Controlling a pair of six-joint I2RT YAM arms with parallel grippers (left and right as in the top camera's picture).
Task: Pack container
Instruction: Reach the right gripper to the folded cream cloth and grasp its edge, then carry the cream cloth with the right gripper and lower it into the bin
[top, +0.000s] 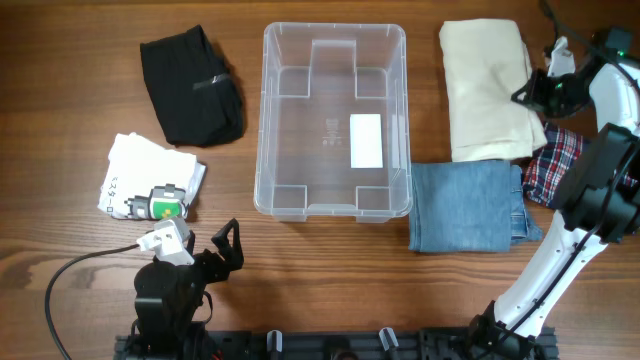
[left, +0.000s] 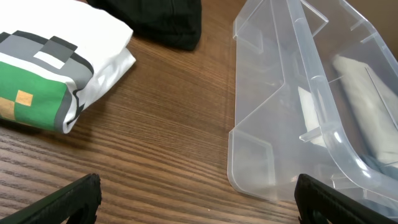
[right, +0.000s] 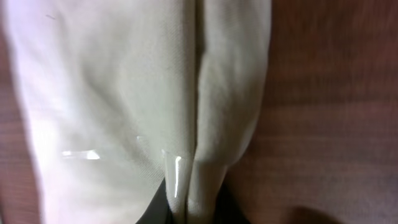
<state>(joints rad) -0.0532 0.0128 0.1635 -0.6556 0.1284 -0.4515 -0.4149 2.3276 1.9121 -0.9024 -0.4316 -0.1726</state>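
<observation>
The container's empty base (top: 328, 128) lies to the left of my right gripper in the overhead view. I will raise the gripper, move it across to there, then lower it and release the cream cloth (top: 485, 90).
The clear plastic container (top: 335, 32) stands empty at the table's middle, with a white label on its base; its near corner shows in the left wrist view (left: 273, 143). My left gripper (top: 228, 248) is open and empty just above the wood in front of the container's left corner, and the left wrist view (left: 199, 199) shows its tips wide apart. My right gripper (top: 529, 94) is at the right edge of the folded cream cloth (top: 485, 90). In the right wrist view the gripper (right: 186, 196) pinches a fold of that cloth (right: 124, 93).
A black garment (top: 190, 85) lies at the back left. A white printed T-shirt (top: 150, 178) lies in front of it and shows in the left wrist view (left: 43, 74). Folded jeans (top: 465, 205) and a plaid cloth (top: 552, 160) lie right of the container.
</observation>
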